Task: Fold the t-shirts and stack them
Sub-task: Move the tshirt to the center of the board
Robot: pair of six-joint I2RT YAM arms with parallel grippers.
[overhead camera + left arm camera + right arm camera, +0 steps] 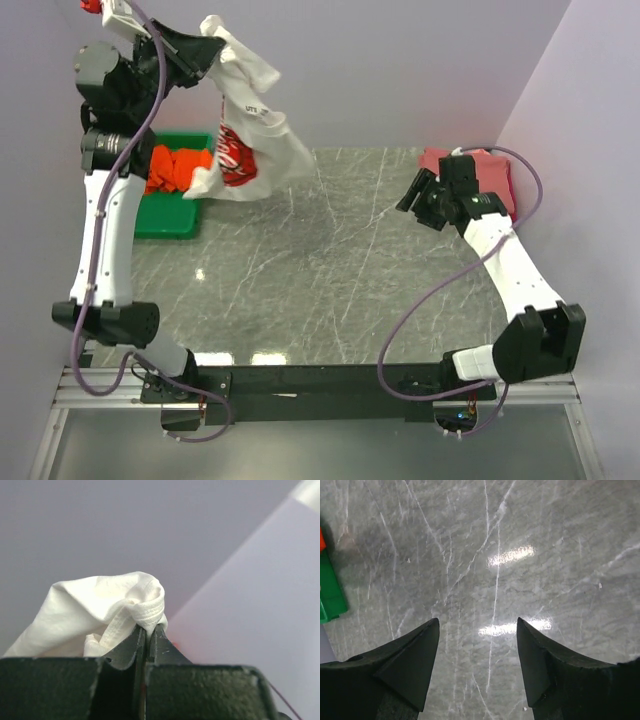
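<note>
I need to swing my left gripper toward the table's middle [302, 245] next, then drop the hanging white t-shirt from up high onto the empty marble table beside the green tray.
My left gripper [207, 47] is raised high at the far left and shut on the white t-shirt [245, 130], which hangs down with its red chest print showing. In the left wrist view my gripper [148, 630] pinches a bunched white hem [145, 611]. An orange t-shirt [178, 168] lies crumpled in the green tray [168, 220] below. A red or salmon-pink folded t-shirt [490, 170] lies at the far right, partly hidden behind my right arm. My right gripper [410, 193] is open and empty above the bare table, as the right wrist view [478, 625] shows.
The grey marble table [330, 270] spans the middle. The green tray's corner [331, 597] shows at the left edge of the right wrist view. Purple walls close the back and right sides. A black rail runs along the near edge.
</note>
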